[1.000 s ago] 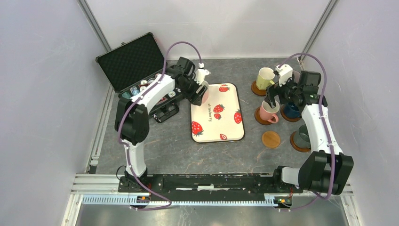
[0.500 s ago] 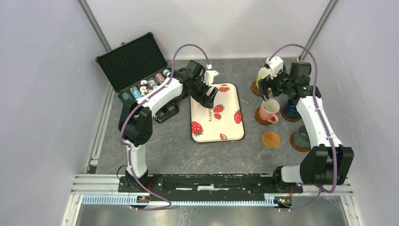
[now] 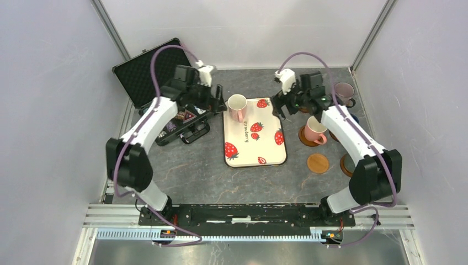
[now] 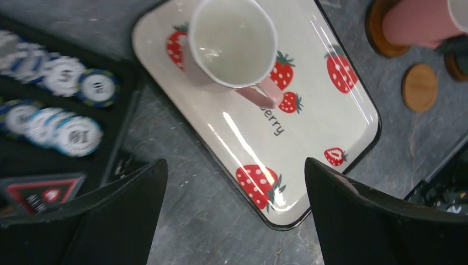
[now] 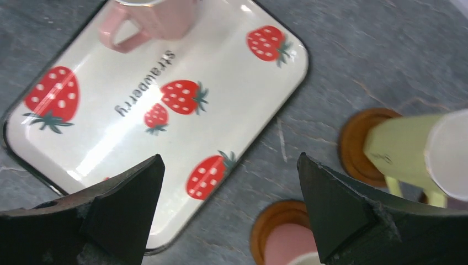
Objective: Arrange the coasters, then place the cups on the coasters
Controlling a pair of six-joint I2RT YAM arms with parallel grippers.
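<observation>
The right gripper moves over the handle of the tray's pink cup (image 3: 240, 116) (image 5: 110, 34), lowers and closes next. That handle juts clear below, to the gripper's left in the top view.
A pink cup (image 3: 237, 105) (image 4: 232, 49) stands upright on the far left corner of the strawberry tray (image 3: 255, 144). My left gripper (image 3: 214, 101) (image 4: 234, 165) hangs open and empty just left of it. At the tray's far right corner, my right gripper (image 3: 280, 105) (image 5: 230, 157) is also open and empty. A second pink cup (image 3: 315, 131) sits on a coaster (image 3: 302, 135). The yellow-green cup (image 5: 408, 154) stands on its coaster (image 5: 359, 146), hidden under the right arm in the top view. One bare coaster (image 3: 318, 163) (image 4: 419, 87) lies on the table. The lilac cup (image 3: 345, 91) stands at the far right.
An open black case (image 3: 149, 69) with poker chips (image 4: 77, 110) lies at the far left, under my left arm. Another coaster's edge (image 3: 344, 164) shows beside the right arm's forearm. Enclosure walls stand close on both sides and behind.
My left gripper, already open, moved away from the pink cup on the tray and pulled back to the left. The right arm swung left, from the cups on coasters to the tray's far right corner.
</observation>
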